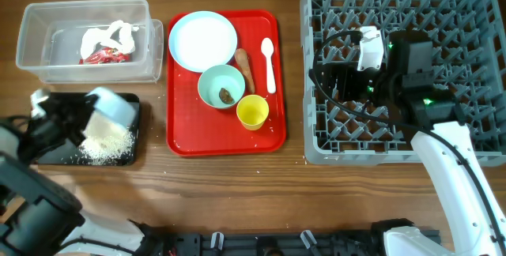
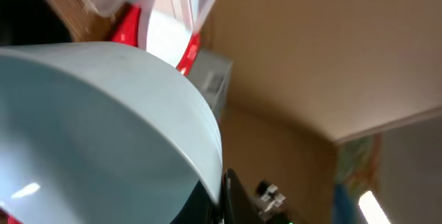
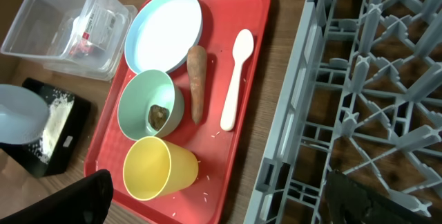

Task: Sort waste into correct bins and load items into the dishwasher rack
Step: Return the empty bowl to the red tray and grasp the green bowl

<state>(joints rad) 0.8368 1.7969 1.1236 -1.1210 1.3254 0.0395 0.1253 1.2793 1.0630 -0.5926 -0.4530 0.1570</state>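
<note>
The rice is in the black tray, so my left gripper needs to turn the bowl upright next, then lower it over the red tray's near corner [image 1: 197,127].
My left gripper [image 1: 88,115] is shut on a pale mint bowl [image 1: 115,106], tilted over the black tray [image 1: 54,156], where white rice crumbs [image 1: 107,141] lie. The bowl fills the left wrist view [image 2: 97,134]. The clear tub [image 1: 47,15] holds the white tissue [image 1: 118,33] and the red wrapper [image 1: 103,55]. The flat red tray [image 1: 186,141] carries the blue plate [image 3: 166,30], the brown sausage stick [image 3: 197,82], the white spoon [image 3: 235,79], a mint bowl [image 3: 135,99] with a dark scrap [image 3: 158,115], and the yellow cup [image 3: 155,170]. My right gripper [image 3: 228,207] is open and empty over the grey rack's [image 3: 373,79] left edge.
The rack [image 1: 474,149] fills the right side of the wooden table, with the right arm reaching across it. A few rice grains lie scattered on the red tray near the cup. The clear tub and the black tray stand close together at the left.
</note>
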